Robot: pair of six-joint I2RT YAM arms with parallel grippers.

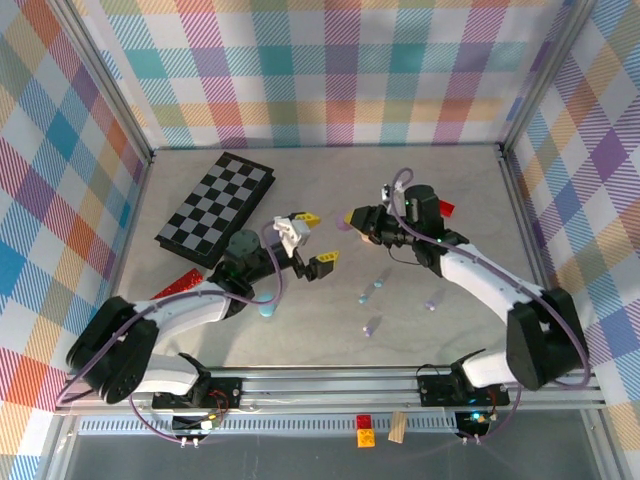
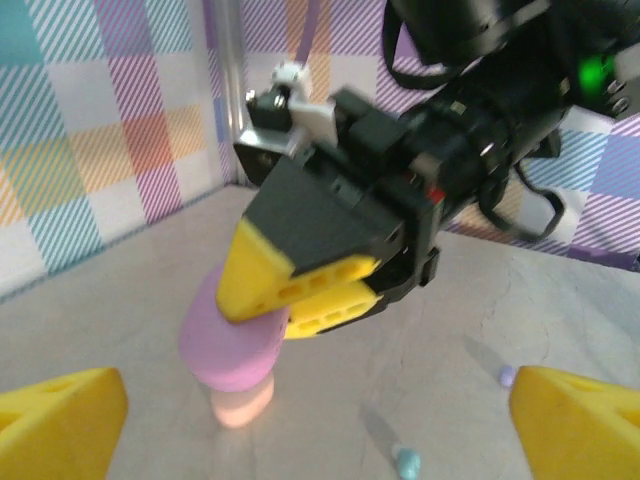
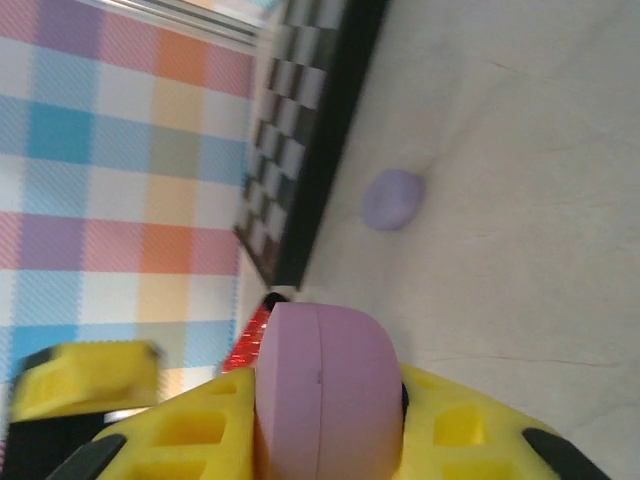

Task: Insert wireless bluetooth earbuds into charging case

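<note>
The pink case should go down next onto the empty spot beside the lavender case, and then my right gripper will let go of it.
My right gripper (image 1: 354, 220) is shut on a pink pebble-shaped charging case (image 3: 325, 390), lid closed, squeezed between its yellow fingers (image 3: 180, 440) above the table's middle. Facing it, my left gripper (image 1: 316, 241) stands wide open and empty, its yellow fingertips (image 2: 60, 420) apart on either side of the held case (image 2: 228, 340). A peach pebble shape (image 2: 240, 402) sits just below that case. Tiny earbuds lie loose on the table: a light blue one (image 1: 368, 293), a lavender one (image 1: 432, 300) and another lavender one (image 1: 372, 325). A light blue bud (image 2: 407, 462) lies near my left fingers.
A folded checkerboard (image 1: 215, 205) lies at the back left. A lavender case (image 3: 392, 198) rests beside its edge. A long red tube (image 1: 180, 285) lies by my left arm, and another red piece (image 1: 445, 208) behind my right wrist. Plaid walls enclose the table.
</note>
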